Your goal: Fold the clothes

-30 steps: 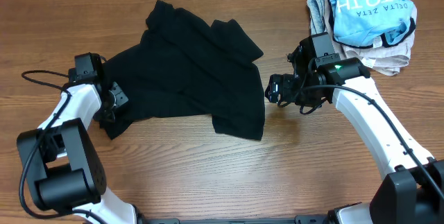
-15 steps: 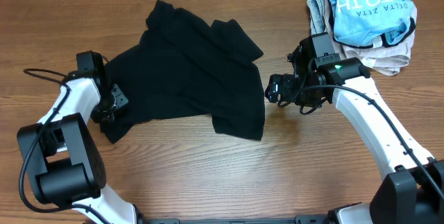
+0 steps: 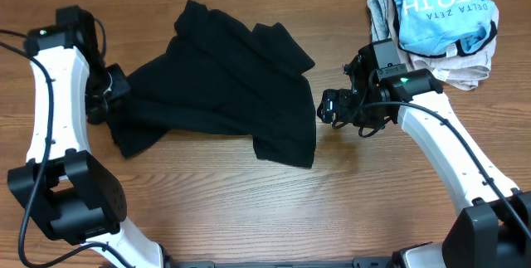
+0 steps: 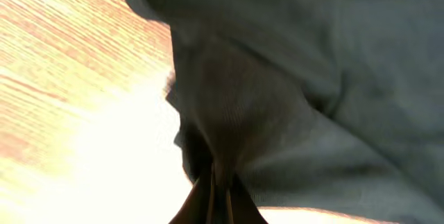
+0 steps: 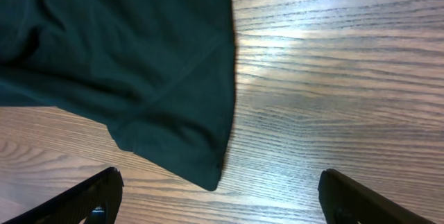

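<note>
Next, my right gripper moves back and down, to the left in the overhead view, onto the hem corner [image 3: 306,158] [image 5: 208,174], which lies below it, nearer my base.
A black garment [image 3: 220,85] lies crumpled across the middle of the wooden table [image 3: 249,202]. My left gripper [image 3: 106,95] is shut on the garment's left edge and holds it lifted; in the left wrist view the dark cloth [image 4: 277,78] bunches between the closed fingers [image 4: 216,200]. My right gripper [image 3: 328,106] is open and empty, just right of the garment's right hem. In the right wrist view the hem corner [image 5: 208,175] lies between the spread fingertips [image 5: 94,196].
A pile of folded clothes [image 3: 440,19], topped by a light blue printed shirt, sits at the back right corner. A black cable runs by the left arm near the table's left edge.
My left arm has risen straight up, pulling the garment's left edge with it. The right arm has not moved.
</note>
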You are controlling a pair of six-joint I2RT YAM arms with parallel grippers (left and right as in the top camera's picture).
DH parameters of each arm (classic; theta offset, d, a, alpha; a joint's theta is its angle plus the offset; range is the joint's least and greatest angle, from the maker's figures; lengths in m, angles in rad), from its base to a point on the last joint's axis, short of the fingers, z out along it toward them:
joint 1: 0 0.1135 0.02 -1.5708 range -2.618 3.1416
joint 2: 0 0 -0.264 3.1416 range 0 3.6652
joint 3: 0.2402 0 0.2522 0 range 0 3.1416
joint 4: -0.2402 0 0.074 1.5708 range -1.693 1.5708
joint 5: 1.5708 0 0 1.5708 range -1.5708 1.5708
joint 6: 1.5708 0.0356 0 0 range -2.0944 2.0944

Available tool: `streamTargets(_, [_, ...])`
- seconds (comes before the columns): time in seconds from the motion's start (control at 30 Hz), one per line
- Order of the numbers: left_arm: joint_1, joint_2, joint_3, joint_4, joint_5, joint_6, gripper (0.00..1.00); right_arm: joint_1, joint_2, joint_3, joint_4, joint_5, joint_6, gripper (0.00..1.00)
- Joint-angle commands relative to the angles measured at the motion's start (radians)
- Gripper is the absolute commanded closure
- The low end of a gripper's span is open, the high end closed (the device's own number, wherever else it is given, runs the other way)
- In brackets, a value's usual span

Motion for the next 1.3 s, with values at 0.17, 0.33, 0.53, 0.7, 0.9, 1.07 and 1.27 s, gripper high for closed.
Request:
streamTargets(0.17, [-0.002, -0.005, 0.052, -0.098, 0.12, 0.129, 0.96, 0.023, -0.006, -0.055, 0.032, -0.005, -0.001, 0.11])
streamTargets(0.33, [-0.003, -0.022, 0.052, -0.117, 0.131, 0.153, 0.96, 0.044, -0.003, -0.14, 0.086, -0.004, 0.002, 0.12])
streamTargets(0.53, [-0.003, -0.051, 0.052, -0.111, 0.147, 0.158, 0.96, 0.049, 0.024, -0.226, 0.173, -0.004, -0.007, 0.16])
streamTargets(0.7, [-0.012, -0.052, 0.052, -0.101, 0.147, 0.158, 0.96, 0.093, 0.084, -0.249, 0.208, -0.005, -0.083, 0.22])
streamTargets(0.9, [-0.034, -0.052, 0.052, -0.078, 0.147, 0.157, 0.96, 0.203, 0.169, -0.249, 0.241, 0.032, -0.103, 0.23])
streamTargets(1.07, [-0.042, -0.052, 0.052, -0.066, 0.147, 0.158, 0.96, 0.249, 0.194, -0.249, 0.244, 0.103, -0.04, 0.43])
streamTargets(1.27, [-0.042, -0.053, 0.056, -0.061, 0.147, 0.158, 0.96, 0.252, 0.192, -0.23, 0.229, 0.119, 0.074, 0.96])
